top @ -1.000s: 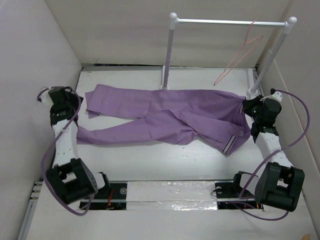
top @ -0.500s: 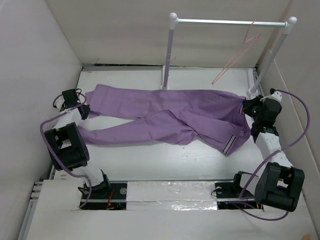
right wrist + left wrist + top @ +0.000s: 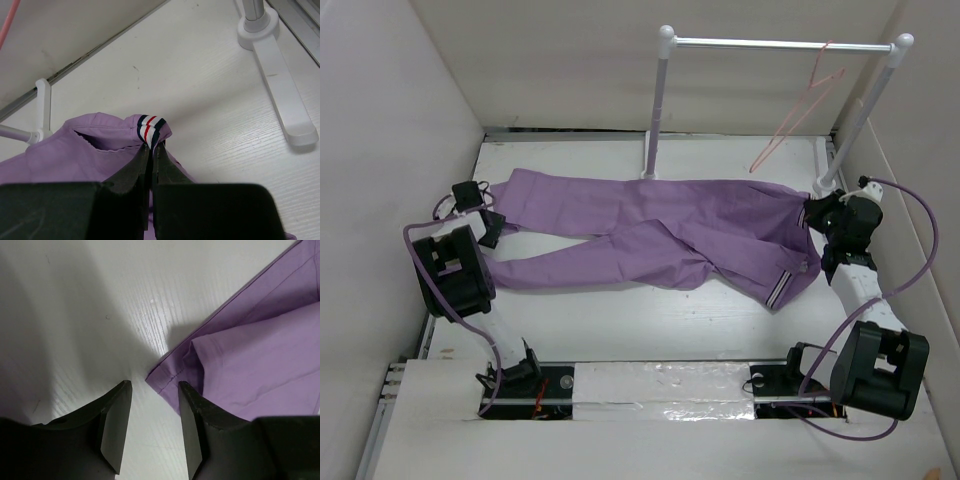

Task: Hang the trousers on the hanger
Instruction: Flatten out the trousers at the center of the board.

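Note:
My left gripper eases onto the upper leg's cuff corner (image 3: 160,381) next and closes on it, since that corner pokes toward the gap between the open fingers.
The purple trousers (image 3: 650,230) lie spread flat on the white table, legs to the left, striped waistband to the right. My right gripper (image 3: 810,213) is shut on the waistband's striped corner (image 3: 151,129), seen pinched between the fingers in the right wrist view. My left gripper (image 3: 490,225) is open and hovers at the cuff corner (image 3: 167,377) of a trouser leg; the right finger overlaps the cloth edge, the left is over bare table. The thin pink hanger (image 3: 800,105) hangs by its hook from the silver crossbar at the back right.
A white-posted rack with a silver crossbar (image 3: 775,44) stands at the back; its posts (image 3: 655,110) and foot (image 3: 280,90) sit near the trousers. White walls close in left, right and back. Purple cables loop beside both arms.
My left arm has swung forward and folded, bringing its gripper down to the trouser cuff at the left. The hanger sways slightly. The right arm and trousers have not moved.

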